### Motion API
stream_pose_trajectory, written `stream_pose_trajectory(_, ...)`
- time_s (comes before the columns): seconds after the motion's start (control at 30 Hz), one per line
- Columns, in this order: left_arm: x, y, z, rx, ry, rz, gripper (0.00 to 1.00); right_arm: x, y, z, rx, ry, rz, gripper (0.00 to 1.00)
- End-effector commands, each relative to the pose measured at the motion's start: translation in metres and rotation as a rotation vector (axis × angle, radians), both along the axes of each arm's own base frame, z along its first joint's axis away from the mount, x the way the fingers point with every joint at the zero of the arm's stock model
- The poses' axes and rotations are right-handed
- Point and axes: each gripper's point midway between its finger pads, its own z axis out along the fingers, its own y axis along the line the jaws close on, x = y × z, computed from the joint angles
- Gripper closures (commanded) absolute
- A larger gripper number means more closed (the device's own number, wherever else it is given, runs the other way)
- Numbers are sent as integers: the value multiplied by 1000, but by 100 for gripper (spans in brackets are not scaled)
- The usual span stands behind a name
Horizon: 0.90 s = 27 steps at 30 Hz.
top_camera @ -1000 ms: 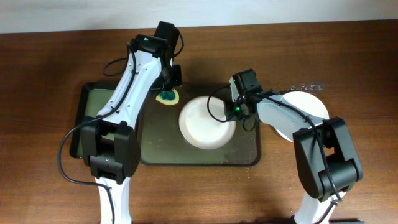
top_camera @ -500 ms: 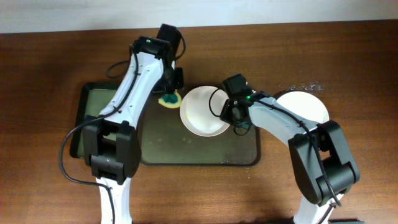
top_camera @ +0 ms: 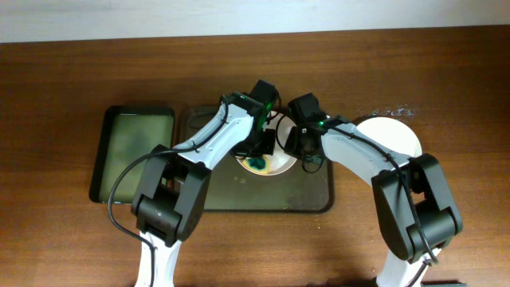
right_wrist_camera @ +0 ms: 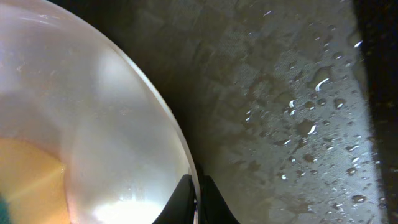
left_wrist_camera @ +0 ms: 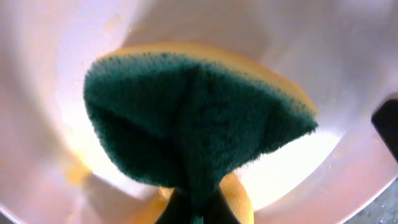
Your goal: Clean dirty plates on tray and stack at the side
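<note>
Next, my left gripper needs to move off the plate over the smaller black tray (top_camera: 146, 142), which lies empty to its left in the overhead view, and release the sponge (top_camera: 258, 164).
A white plate (top_camera: 271, 162) sits tilted over the back middle of the dark brown tray (top_camera: 311, 190). My right gripper (top_camera: 295, 148) is shut on its right rim; in the right wrist view the two fingers pinch the plate (right_wrist_camera: 93, 124) edge at my right gripper (right_wrist_camera: 196, 202). My left gripper (top_camera: 263, 153) is shut on a green and yellow sponge (top_camera: 258, 164), which is pressed against the plate's face. In the left wrist view the sponge (left_wrist_camera: 193, 118) fills the middle, with white plate (left_wrist_camera: 348, 56) all around it. A second plate (top_camera: 396, 135) lies on the table to the right of the tray.
A smaller black tray with a greenish inside (top_camera: 131, 151) lies left of the brown tray. The brown tray's floor (right_wrist_camera: 292, 124) is wet with droplets. Both grippers are close together over the tray's back half.
My left arm has swung right from the tray's back left corner, bringing the sponge onto the plate. My right gripper shifted the plate a little toward the tray's back, then held it there.
</note>
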Motion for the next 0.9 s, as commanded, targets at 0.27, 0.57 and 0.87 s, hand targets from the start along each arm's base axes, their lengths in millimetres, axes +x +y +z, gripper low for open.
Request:
stream_pose_trajectory(0.27,62,69,0,395,-365,169,100,-16,-11,-13,-18,74,21,96)
stream_pose_trajectory(0.57,127,78,46,442,-739,364,100,-27,-8,-14,-7,117,54,96)
stream_pose_trajectory(0.87,112,78,70,438,-572,222,100,-26,-3,-14,8,106,132,96)
